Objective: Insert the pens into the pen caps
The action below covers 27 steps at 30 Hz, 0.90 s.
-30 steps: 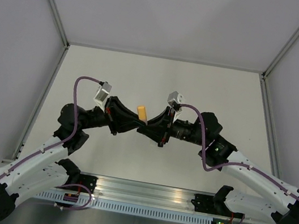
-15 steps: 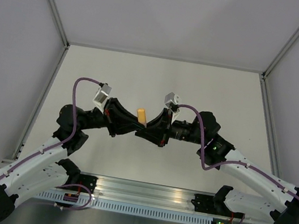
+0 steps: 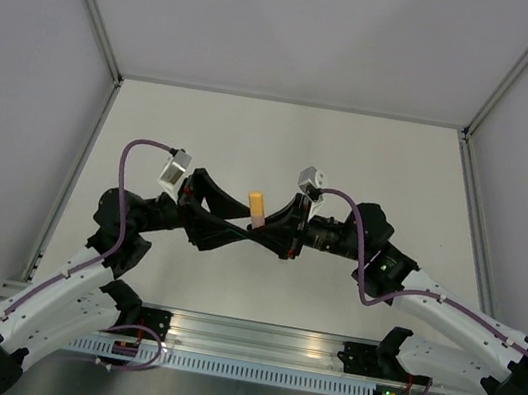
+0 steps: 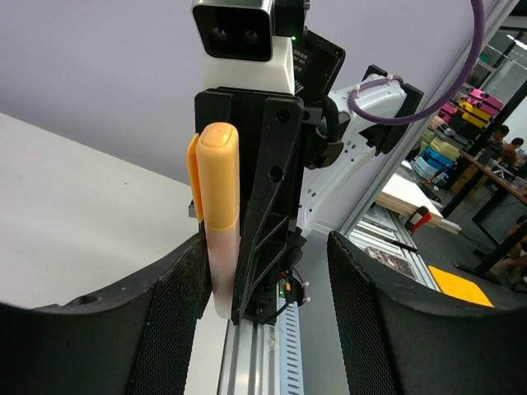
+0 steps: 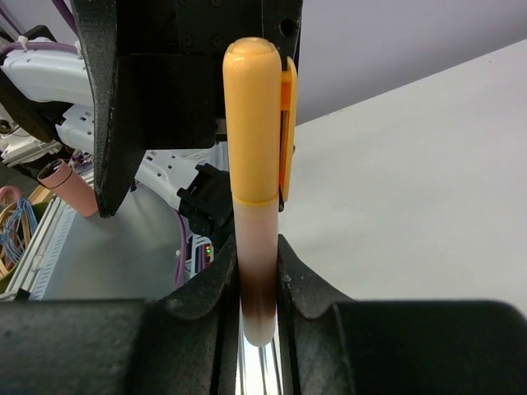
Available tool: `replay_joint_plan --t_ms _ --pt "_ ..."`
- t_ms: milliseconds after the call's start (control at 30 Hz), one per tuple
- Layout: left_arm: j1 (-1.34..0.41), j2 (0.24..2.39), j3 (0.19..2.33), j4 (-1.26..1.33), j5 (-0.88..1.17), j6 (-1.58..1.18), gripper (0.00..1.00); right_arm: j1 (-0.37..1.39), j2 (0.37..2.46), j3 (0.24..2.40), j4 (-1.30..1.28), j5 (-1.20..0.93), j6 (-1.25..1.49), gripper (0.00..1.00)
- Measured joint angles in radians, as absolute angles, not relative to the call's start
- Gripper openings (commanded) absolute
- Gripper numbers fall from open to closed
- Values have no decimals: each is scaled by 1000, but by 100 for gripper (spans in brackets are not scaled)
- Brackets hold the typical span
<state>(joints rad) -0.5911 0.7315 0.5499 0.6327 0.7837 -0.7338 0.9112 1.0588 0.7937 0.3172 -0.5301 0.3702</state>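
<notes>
The pen is capped, so my right gripper will next move away from the left gripper, turn downward, go down to the white table and let go of the pen.
A salmon orange pen (image 5: 257, 271) stands upright with an orange pen cap (image 5: 254, 123) on its top end. My right gripper (image 5: 258, 304) is shut on the pen's pale lower body. In the top view the capped pen (image 3: 257, 203) sticks up above the table's middle, where both grippers meet. My left gripper (image 4: 268, 313) is open. In the left wrist view the pen (image 4: 221, 263) and its cap (image 4: 218, 173) stand close against the inner face of the left finger (image 4: 177, 321), with a wide gap to the other finger. The other pens and pen caps are out of view.
The white table (image 3: 283, 145) is walled by pale panels on three sides. An aluminium rail (image 3: 260, 344) with the arm bases runs along the near edge. A pink cylinder end (image 5: 70, 188) shows at the left of the right wrist view.
My left gripper has gone from shut to open and drawn back slightly to the left. The capped pen stays in the right gripper, which has barely moved.
</notes>
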Motion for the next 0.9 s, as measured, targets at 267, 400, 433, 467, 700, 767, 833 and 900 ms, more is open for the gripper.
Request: replay_joint_plan --t_ms 267,400,433,467,700,767,833,900 --pt "-591 727 604 507 671 -698 67 907 1043 773 316 -516 370 0" --pt "-591 741 643 477 633 -686 67 906 1040 773 317 -518 369 0" --pt "-591 749 655 472 628 -685 67 906 1040 773 317 -518 369 0" --pt "-591 760 668 470 624 -685 67 906 1040 773 317 -519 369 0" --pt "-591 846 709 486 640 -690 38 906 1047 773 318 -522 370 0" --pt "-591 864 703 506 661 -702 20 906 1054 773 312 -519 369 0" --pt "-592 870 686 538 681 -706 2 902 1065 775 297 -519 368 0" --pt "-590 875 662 582 696 -712 2 902 1066 781 268 -519 362 0"
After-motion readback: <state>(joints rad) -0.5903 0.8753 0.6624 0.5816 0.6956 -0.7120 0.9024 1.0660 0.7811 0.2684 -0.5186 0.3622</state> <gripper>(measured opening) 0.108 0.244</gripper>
